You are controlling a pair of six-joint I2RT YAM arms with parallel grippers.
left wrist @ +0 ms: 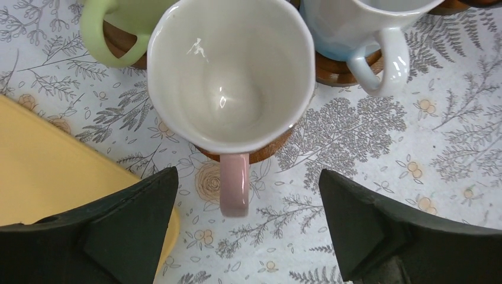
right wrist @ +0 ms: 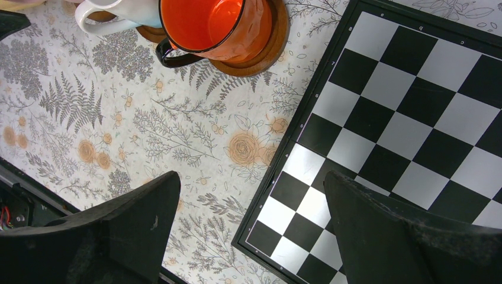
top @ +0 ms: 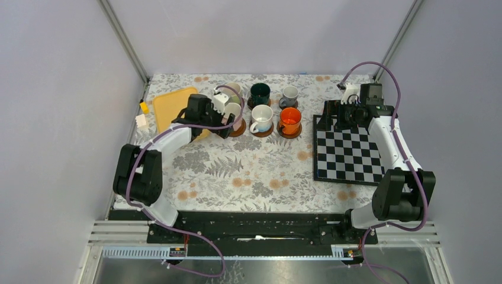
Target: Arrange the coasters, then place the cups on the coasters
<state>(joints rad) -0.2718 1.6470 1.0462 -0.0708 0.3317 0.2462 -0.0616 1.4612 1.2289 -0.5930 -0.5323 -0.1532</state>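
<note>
The pink cup sits upright on its coaster. So my left gripper will next cross the yellow tray and lower onto the tray's far rim by the blocks (top: 155, 113).
Six cups stand in two rows on brown coasters at the back of the table. Dark green (top: 259, 93) and grey (top: 289, 94) stand behind, white (top: 261, 118) and orange (top: 290, 120) in front. My left gripper (left wrist: 247, 176) is open, with the pink cup's handle (left wrist: 235, 184) between its fingers and touching neither. The pink cup (left wrist: 231, 77) sits upright on its coaster (left wrist: 267, 151), beside the pale green cup (left wrist: 106, 29) and the white cup (left wrist: 367, 32). My right gripper (right wrist: 251, 176) is open and empty above the chessboard's edge, near the orange cup (right wrist: 216, 23).
A yellow tray (top: 171, 105) lies just left of the cups, close under my left finger (left wrist: 118, 236). A chessboard (top: 346, 151) covers the right side. Two small blocks (top: 142, 113) sit by the left wall. The left arm hides part of the pink and pale green cups from above.
</note>
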